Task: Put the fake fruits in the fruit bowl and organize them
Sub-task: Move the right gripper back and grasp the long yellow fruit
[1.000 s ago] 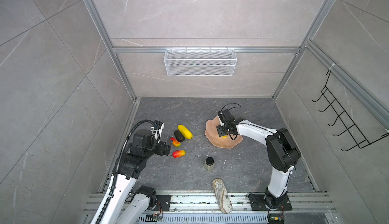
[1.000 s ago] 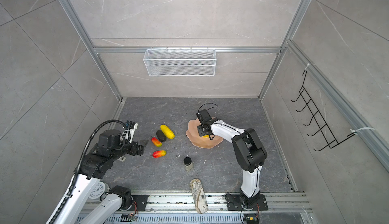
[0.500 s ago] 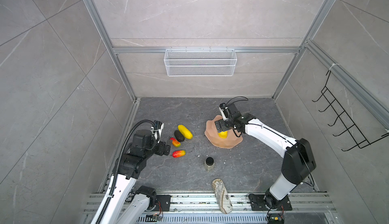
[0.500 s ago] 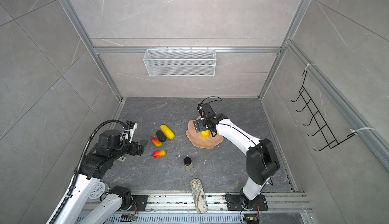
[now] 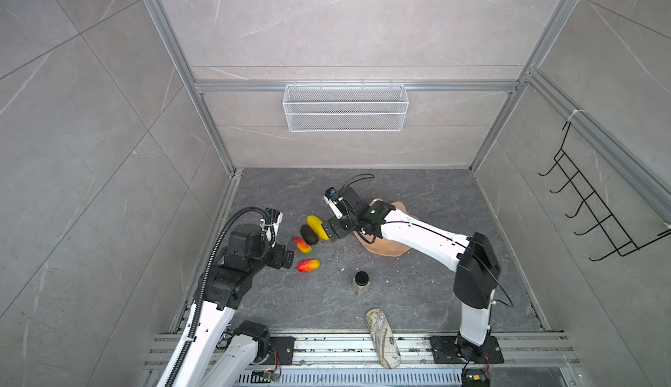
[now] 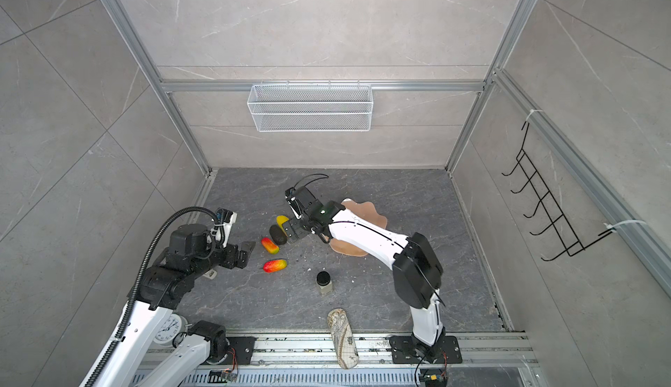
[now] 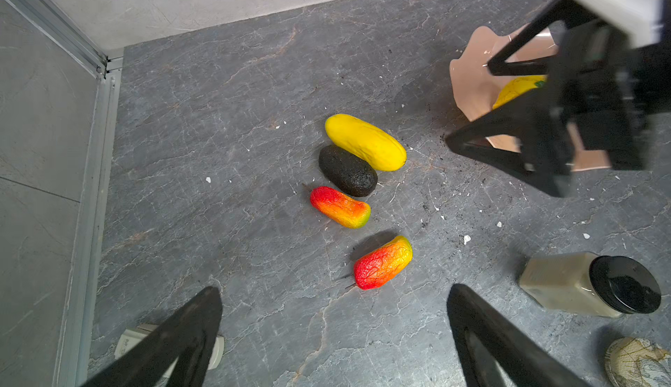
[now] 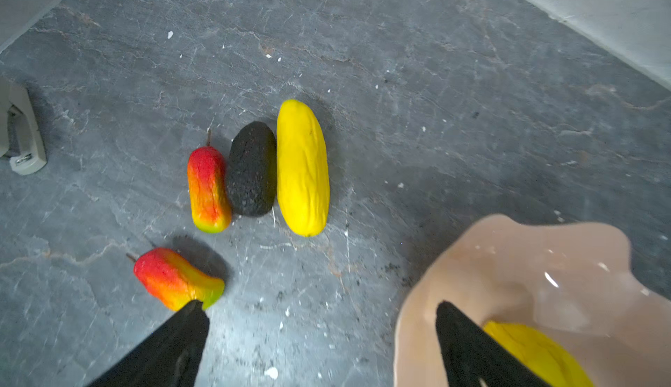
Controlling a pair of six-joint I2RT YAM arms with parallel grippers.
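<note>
Next, my right gripper moves away from the bowl's rim and comes down astride the long yellow fruit's middle (image 5: 317, 227) (image 8: 303, 168). That fruit is the nearest to the bowl in the row.
The salmon fruit bowl (image 5: 383, 250) (image 6: 367, 210) stands right of centre, largely under my right arm. A stubby yellow fruit (image 8: 537, 352) (image 7: 515, 89) lies inside it. Left of the bowl, a long yellow fruit (image 5: 315, 223) (image 8: 303, 167), a blackish oval (image 5: 308, 234) (image 8: 251, 169) and a red-to-yellow fruit (image 5: 302, 246) (image 8: 207, 189) lie side by side. A second red-to-yellow fruit (image 5: 308, 265) (image 8: 174, 281) lies nearer the front. My right gripper (image 5: 328, 234) (image 8: 319, 307) hangs open and empty between the bowl's rim and these fruits. My left gripper (image 5: 288, 255) (image 7: 334, 290) is open and empty, left of the fruits.
A black-lidded jar (image 5: 361, 282) (image 7: 588, 283) stands in front of the bowl. A beige patterned oblong (image 5: 381, 334) lies at the front rail. A white wire basket (image 5: 345, 107) hangs on the back wall and a black hook rack (image 5: 595, 218) on the right wall.
My right gripper has opened, left the stubby yellow fruit in the bowl and swung left out over the floor towards the other fruits. The left arm has not moved.
</note>
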